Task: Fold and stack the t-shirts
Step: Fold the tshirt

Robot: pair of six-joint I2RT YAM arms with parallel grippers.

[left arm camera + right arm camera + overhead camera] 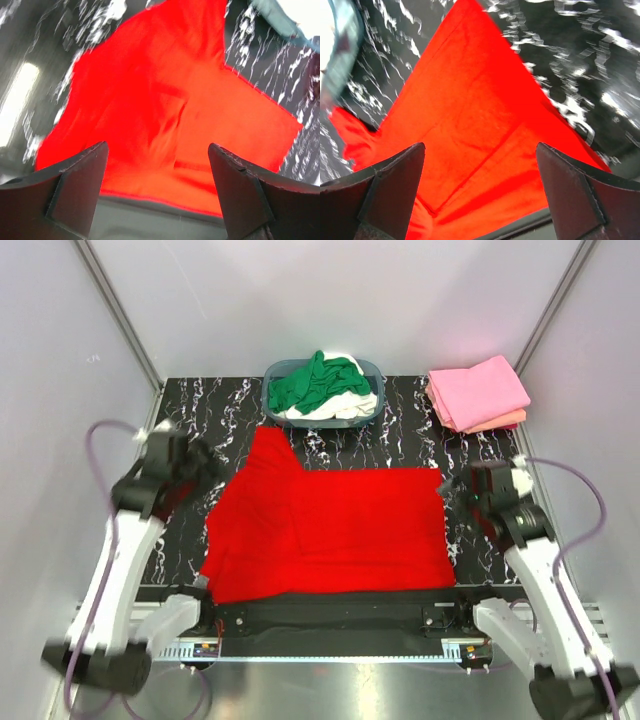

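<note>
My left gripper is going to move outward and down onto the sleeve's far end (267, 433) and close there, because the red t-shirt's sleeve sticks out toward the basket.
A bright red t-shirt (330, 530) lies spread on the black marbled table, one sleeve pointing to the far left. It fills the left wrist view (170, 115) and the right wrist view (470, 140). My left gripper (200, 462) is open and empty above the table by the shirt's left edge. My right gripper (455, 485) is open and empty by the shirt's far right corner. A green t-shirt (318, 382) and a white t-shirt (345, 408) lie in the basket. Folded pink (478, 390) and salmon (505, 421) t-shirts are stacked at the far right.
The blue-grey plastic basket (272, 377) stands at the far middle of the table (400, 440). White walls enclose the table on three sides. The table's near edge has a black rail between the arm bases.
</note>
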